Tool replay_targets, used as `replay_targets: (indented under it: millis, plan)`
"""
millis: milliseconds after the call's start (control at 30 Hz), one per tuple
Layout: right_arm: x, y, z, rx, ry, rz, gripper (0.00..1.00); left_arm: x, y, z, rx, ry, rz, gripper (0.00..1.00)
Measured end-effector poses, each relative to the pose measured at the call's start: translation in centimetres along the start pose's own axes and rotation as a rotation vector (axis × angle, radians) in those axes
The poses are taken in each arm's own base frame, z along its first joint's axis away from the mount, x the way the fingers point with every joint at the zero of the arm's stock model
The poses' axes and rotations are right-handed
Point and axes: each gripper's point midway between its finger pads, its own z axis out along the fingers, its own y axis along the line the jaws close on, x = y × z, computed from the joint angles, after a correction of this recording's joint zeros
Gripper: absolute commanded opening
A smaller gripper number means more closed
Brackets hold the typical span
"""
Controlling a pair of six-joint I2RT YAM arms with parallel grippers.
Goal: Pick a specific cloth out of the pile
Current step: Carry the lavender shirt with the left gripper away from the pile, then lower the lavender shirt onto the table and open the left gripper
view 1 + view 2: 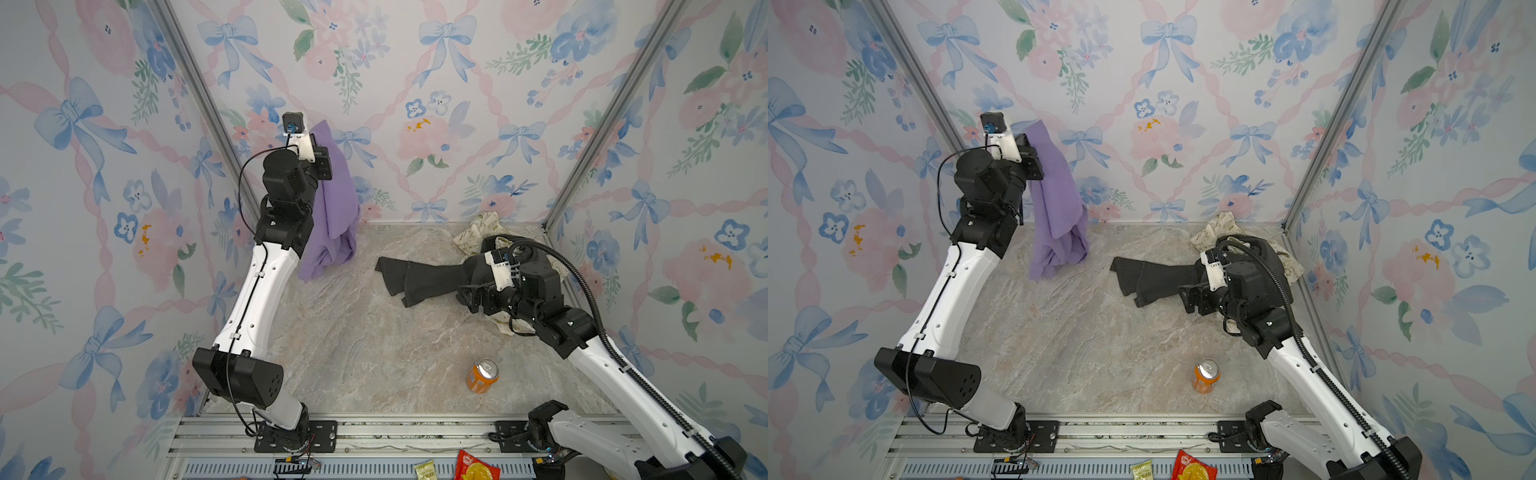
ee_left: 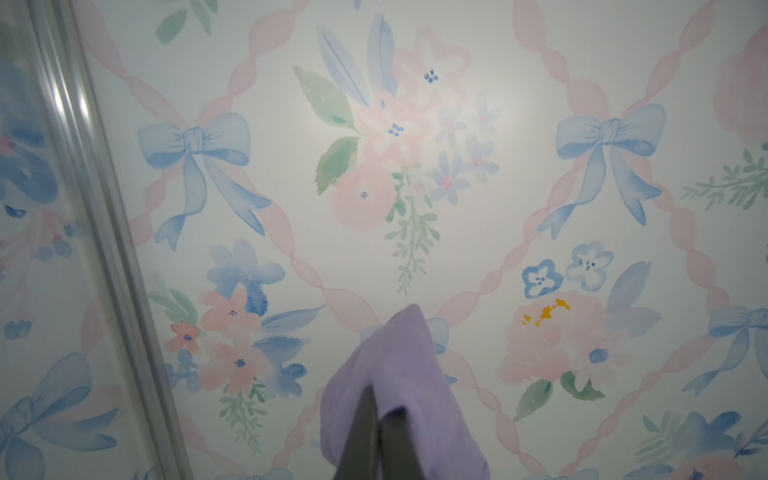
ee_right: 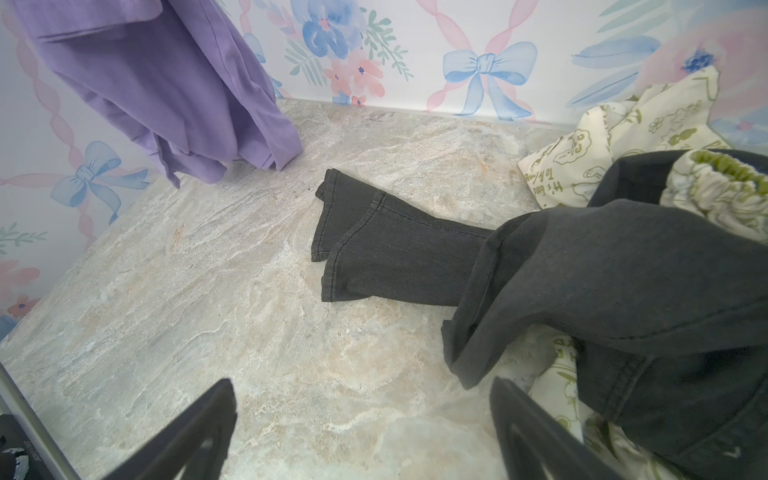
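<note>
The lavender cloth (image 1: 336,208) hangs clear of the pile, so I need to lower my left gripper and pull it back to the bare marble below, letting go of the cloth's top edge.
The lavender cloth (image 1: 336,208) (image 1: 1059,208) hangs high at the back left, its lower folds above the marble table (image 1: 353,353). My left gripper (image 1: 323,143) (image 2: 380,405) is shut on the cloth's top edge, and the cloth (image 2: 415,361) drapes over both fingers. In the right wrist view the cloth (image 3: 174,91) hangs clear of the pile. The pile lies at the back right: dark grey trousers (image 1: 432,278) (image 3: 582,270) over cream green-printed cloths (image 1: 478,232) (image 3: 623,124). My right gripper (image 1: 467,297) (image 3: 361,382) hovers open beside the trousers, holding nothing.
An orange can (image 1: 482,376) (image 1: 1205,376) stands upright near the front right. Snack packets (image 1: 473,467) lie on the rail in front of the table. Floral walls close in the back and both sides.
</note>
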Motion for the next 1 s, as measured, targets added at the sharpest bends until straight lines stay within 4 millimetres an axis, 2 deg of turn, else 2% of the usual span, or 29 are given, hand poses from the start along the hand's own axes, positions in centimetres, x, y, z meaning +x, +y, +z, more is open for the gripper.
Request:
replay_targets:
  millis: [100, 167, 267, 333, 433, 533, 633, 733, 900, 1000]
  plan:
    - [-0.1, 0.2, 0.0, -0.006, -0.004, -0.004, 0.97, 0.9, 1.1, -0.8, -0.039, 0.014, 0.026, 0.0]
    - [-0.2, 0.3, 0.0, -0.009, -0.006, -0.005, 0.97, 3.5, 1.6, -1.8, -0.062, 0.064, 0.045, 0.0]
    - [-0.2, 0.4, 0.0, -0.01, -0.008, -0.006, 0.97, 10.4, 2.4, -3.8, -0.104, 0.187, 0.067, 0.0]
    - [-0.2, 0.4, 0.0, -0.01, -0.008, -0.006, 0.97, 16.4, 3.1, -6.1, -0.136, 0.295, 0.071, 0.0]
    - [-0.2, 0.4, 0.0, -0.01, -0.008, -0.009, 0.97, 24.4, 3.8, -9.6, -0.171, 0.442, 0.068, 0.0]
    - [-0.1, 0.4, -0.2, -0.009, -0.007, -0.016, 0.97, 30.1, 4.5, -13.2, -0.205, 0.555, 0.045, 0.0]
    - [-0.1, 0.4, -0.5, -0.009, -0.01, -0.02, 0.97, 32.6, 5.3, -15.9, -0.253, 0.593, 0.003, 0.0]
    - [-0.1, 0.4, -0.5, -0.007, -0.011, -0.021, 0.97, 33.5, 6.4, -17.9, -0.316, 0.584, -0.058, 0.0]
    - [0.0, 0.3, -0.5, -0.006, -0.01, -0.021, 0.97, 35.0, 7.8, -20.2, -0.413, 0.574, -0.176, 0.0]
    - [0.0, 0.3, -0.4, -0.006, -0.009, -0.021, 0.97, 36.2, 8.1, -21.3, -0.443, 0.583, -0.253, 0.0]
